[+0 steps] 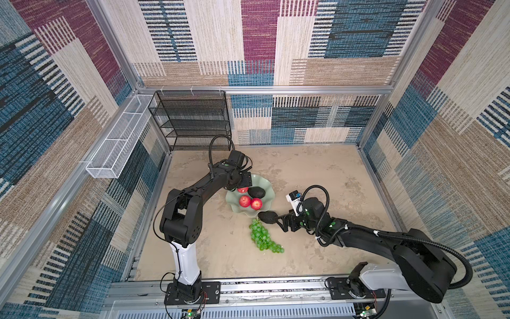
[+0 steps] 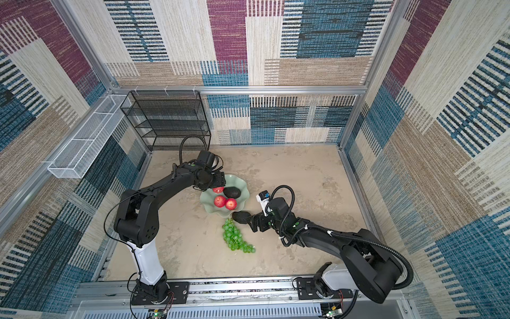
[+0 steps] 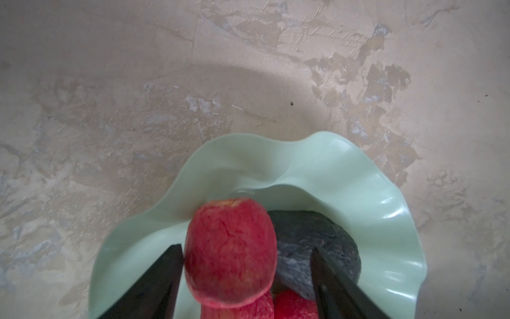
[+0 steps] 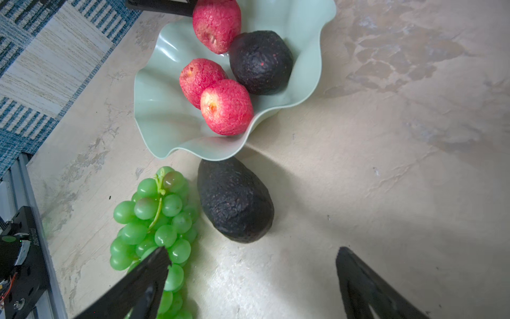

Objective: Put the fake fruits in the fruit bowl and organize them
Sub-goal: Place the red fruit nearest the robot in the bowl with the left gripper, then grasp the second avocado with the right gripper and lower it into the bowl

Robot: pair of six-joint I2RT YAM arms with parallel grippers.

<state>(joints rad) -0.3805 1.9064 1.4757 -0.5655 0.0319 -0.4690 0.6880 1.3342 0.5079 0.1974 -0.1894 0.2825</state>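
Note:
My right gripper should move down toward the bowl next, onto the second avocado's thick end (image 1: 272,218) (image 4: 246,219) below it on the bowl's side, because the avocado's tip meets the bowl's rim.
The pale green fruit bowl (image 1: 261,181) holds two red apples (image 1: 244,201) (image 1: 256,204) and a dark avocado (image 1: 256,192). My left gripper (image 1: 244,183) hangs over the bowl's far side with a third red apple (image 3: 231,248) between its fingers. One finger is at the apple's side, and a gap shows at the other, so it stands open. A second avocado (image 4: 234,198) lies on the table against the bowl's near rim (image 4: 160,110). The green grapes (image 4: 154,221) lie beside it. My right gripper (image 4: 252,250) is open just right of that avocado, holding nothing.
A black mesh shelf rack (image 1: 193,121) stands at the back left against the wall. A white mesh basket (image 1: 118,143) hangs on the left wall. Bare beige tabletop (image 1: 317,171) stretches right of the bowl and behind it.

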